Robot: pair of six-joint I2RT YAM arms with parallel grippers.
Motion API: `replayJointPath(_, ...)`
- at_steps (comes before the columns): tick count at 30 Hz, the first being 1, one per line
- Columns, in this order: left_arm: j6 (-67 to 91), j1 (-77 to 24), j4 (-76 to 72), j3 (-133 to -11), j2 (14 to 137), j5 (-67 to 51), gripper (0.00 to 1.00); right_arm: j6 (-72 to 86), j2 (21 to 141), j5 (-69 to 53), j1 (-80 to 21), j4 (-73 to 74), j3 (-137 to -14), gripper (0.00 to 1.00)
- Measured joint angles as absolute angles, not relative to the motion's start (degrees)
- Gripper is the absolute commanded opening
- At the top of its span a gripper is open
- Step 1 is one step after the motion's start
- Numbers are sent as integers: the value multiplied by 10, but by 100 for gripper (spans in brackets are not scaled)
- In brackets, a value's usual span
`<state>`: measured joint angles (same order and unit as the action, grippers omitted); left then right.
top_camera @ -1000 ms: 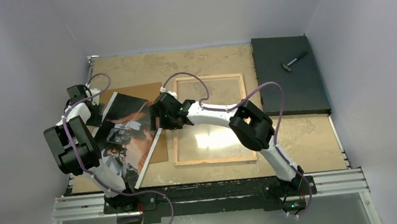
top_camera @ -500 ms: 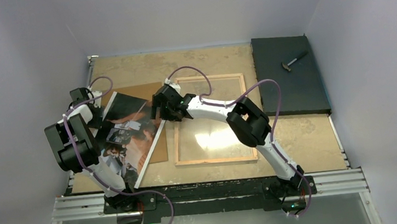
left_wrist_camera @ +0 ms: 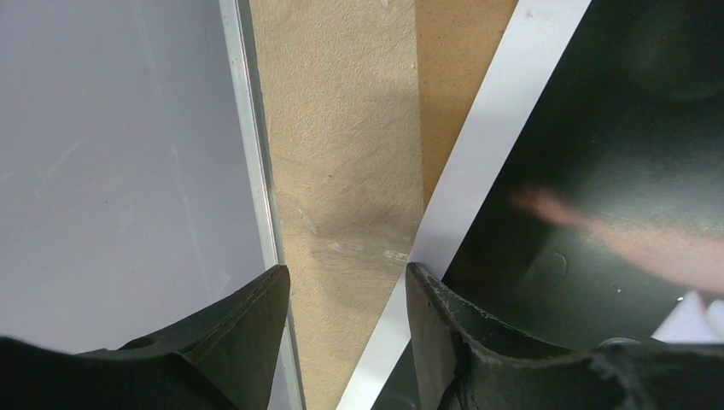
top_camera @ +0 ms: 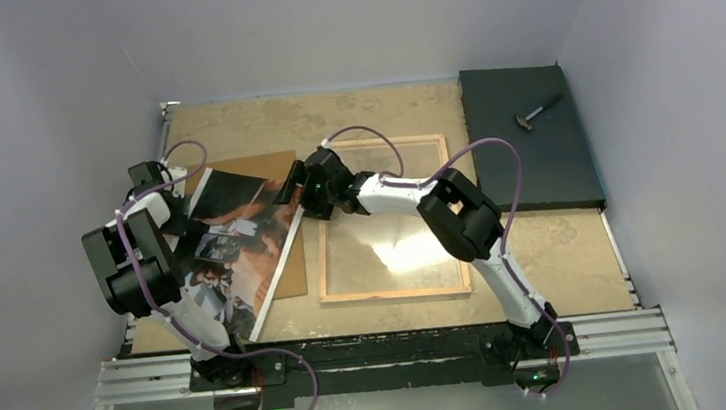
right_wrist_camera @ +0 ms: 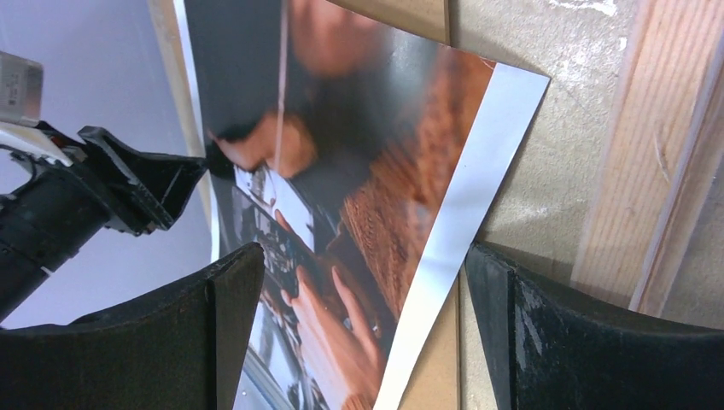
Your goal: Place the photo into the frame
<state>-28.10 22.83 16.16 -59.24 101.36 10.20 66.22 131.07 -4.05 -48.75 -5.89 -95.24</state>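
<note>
My right gripper is to rise a little next before it closes, its finger bending the white border (top_camera: pixel 299 214) (right_wrist_camera: pixel 454 238) up between its fingers, because the photo lies flat.
The photo (top_camera: pixel 234 245), a dark and orange-brown print with a white border, lies tilted, picture up, on the brown backing board (top_camera: pixel 290 267) at the left. The frame (top_camera: pixel 395 293) lies back-up at the centre, showing its wood-coloured edges. My right gripper (top_camera: pixel 290 187) is open and empty over the photo's far right corner; in the right wrist view its jaws (right_wrist_camera: pixel 359 256) straddle the photo (right_wrist_camera: pixel 367 196), with the frame's wood edge (right_wrist_camera: pixel 649 162) beside them. My left gripper (top_camera: pixel 170 205) is open at the photo's left edge; its right finger (left_wrist_camera: pixel 431 316) sits over the white border (left_wrist_camera: pixel 478 171).
A black slab (top_camera: pixel 528 139) with a small hammer (top_camera: pixel 539 112) lies at the far right. The table's metal rail (left_wrist_camera: pixel 256 171) and the grey wall run close along the left gripper. The left gripper also shows in the right wrist view (right_wrist_camera: pixel 128 188).
My right gripper has moved toward the far side, from the photo's right edge to its far right corner. The left gripper shifted slightly. The photo has stayed put.
</note>
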Motion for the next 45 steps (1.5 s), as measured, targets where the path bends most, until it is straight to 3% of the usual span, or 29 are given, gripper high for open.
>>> replayJointPath(16,-281,223,157,-587,1010,104,52,691,1267,-95,-484,-228,-840,79)
replayJointPath(20,-281,221,158,-586,1009,106,52,690,1267,-102,-484,-249,-840,66)
replayJointPath(29,-274,216,216,-603,1002,86,56,686,1272,-103,-484,-246,-862,19)
replayJointPath(34,-263,215,273,-623,989,62,65,664,1272,-96,-484,-219,-870,0)
replayJointPath(41,-242,213,347,-720,979,54,90,559,1229,-47,-479,-120,-903,0)
replayJointPath(45,-225,213,383,-792,966,44,94,457,1138,-3,-466,-57,-936,0)
